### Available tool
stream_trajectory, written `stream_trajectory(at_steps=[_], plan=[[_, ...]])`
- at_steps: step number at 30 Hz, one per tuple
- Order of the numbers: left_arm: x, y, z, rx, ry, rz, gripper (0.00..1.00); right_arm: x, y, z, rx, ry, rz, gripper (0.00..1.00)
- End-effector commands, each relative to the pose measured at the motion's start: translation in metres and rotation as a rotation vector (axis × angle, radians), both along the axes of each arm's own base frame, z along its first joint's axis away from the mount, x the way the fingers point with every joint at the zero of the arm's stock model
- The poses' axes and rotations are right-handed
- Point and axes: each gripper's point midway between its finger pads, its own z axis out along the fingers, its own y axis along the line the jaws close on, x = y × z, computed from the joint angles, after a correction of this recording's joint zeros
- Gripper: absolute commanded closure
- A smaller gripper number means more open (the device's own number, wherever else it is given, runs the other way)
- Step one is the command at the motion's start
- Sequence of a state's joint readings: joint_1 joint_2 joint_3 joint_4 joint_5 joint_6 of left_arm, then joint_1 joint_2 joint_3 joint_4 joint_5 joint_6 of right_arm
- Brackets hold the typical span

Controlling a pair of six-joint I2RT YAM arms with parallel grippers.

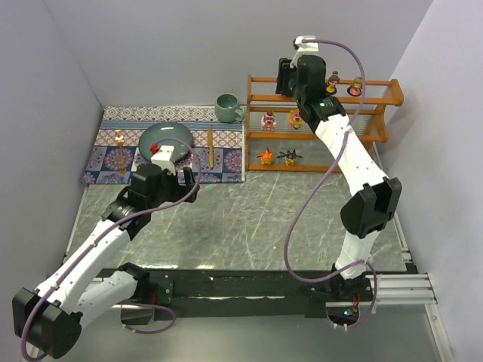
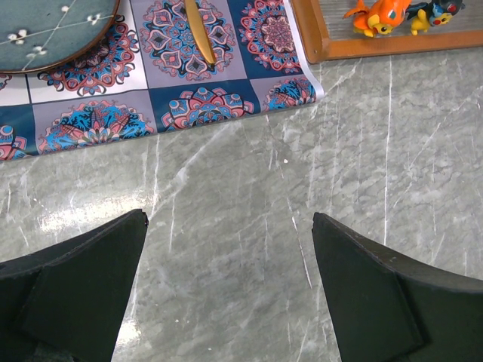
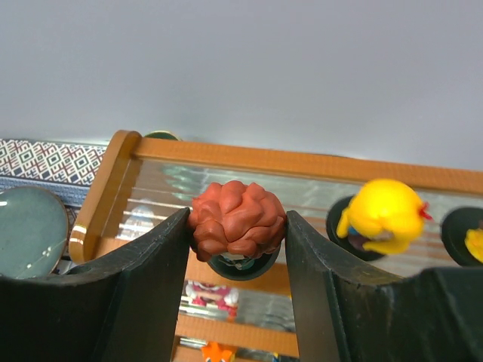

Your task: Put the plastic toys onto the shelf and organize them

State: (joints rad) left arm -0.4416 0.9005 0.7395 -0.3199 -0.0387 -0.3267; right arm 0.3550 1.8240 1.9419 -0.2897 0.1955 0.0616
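My right gripper is holding the figurine and should next lower it onto the shelf's top level (image 3: 302,162), between the shelf's end piece and the yellow-headed figure, and release it, since that spot is bare.
My right gripper (image 3: 238,230) is shut on the brown round head of a figurine (image 3: 238,222) with a dark base, over the left part of the shelf's (image 1: 324,124) top tier (image 3: 302,162). In the top view the right gripper (image 1: 290,75) is at the shelf's top left. A yellow-headed figure (image 3: 385,215) and another dark-based one (image 1: 355,87) stand on the top tier. A pink toy and a yellow-orange toy (image 1: 268,121) are on the middle tier. An orange toy (image 2: 381,15) and a dark spiky toy (image 2: 434,13) are on the bottom tier. My left gripper (image 2: 230,226) is open and empty over the bare table.
A patterned mat (image 2: 151,98) lies at the far left with a teal plate (image 2: 53,30) and slim gold utensils (image 2: 198,30) on it. A teal mug (image 1: 226,107) stands beside the shelf's left end. Walls close in at the left, back and right.
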Motion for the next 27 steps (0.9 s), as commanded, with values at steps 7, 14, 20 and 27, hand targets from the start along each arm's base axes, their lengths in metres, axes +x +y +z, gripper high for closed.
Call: stream_trajectory(at_steps=[7, 14, 20, 27], plan=[[0.004, -0.003, 0.017, -0.031, -0.044, -0.009, 0.03, 0.017, 0.003, 0.022, 0.032, -0.041, 0.024, 0.70], [0.003, -0.004, 0.017, -0.035, -0.045, -0.012, 0.03, 0.027, 0.004, 0.011, 0.029, -0.015, 0.020, 0.70], [0.003, -0.004, 0.017, -0.036, -0.045, -0.015, 0.03, 0.031, 0.001, 0.008, 0.033, -0.012, 0.008, 0.69], [0.003, -0.004, 0.016, -0.033, -0.041, -0.016, 0.03, 0.034, 0.000, -0.001, 0.029, 0.007, 0.007, 0.68]])
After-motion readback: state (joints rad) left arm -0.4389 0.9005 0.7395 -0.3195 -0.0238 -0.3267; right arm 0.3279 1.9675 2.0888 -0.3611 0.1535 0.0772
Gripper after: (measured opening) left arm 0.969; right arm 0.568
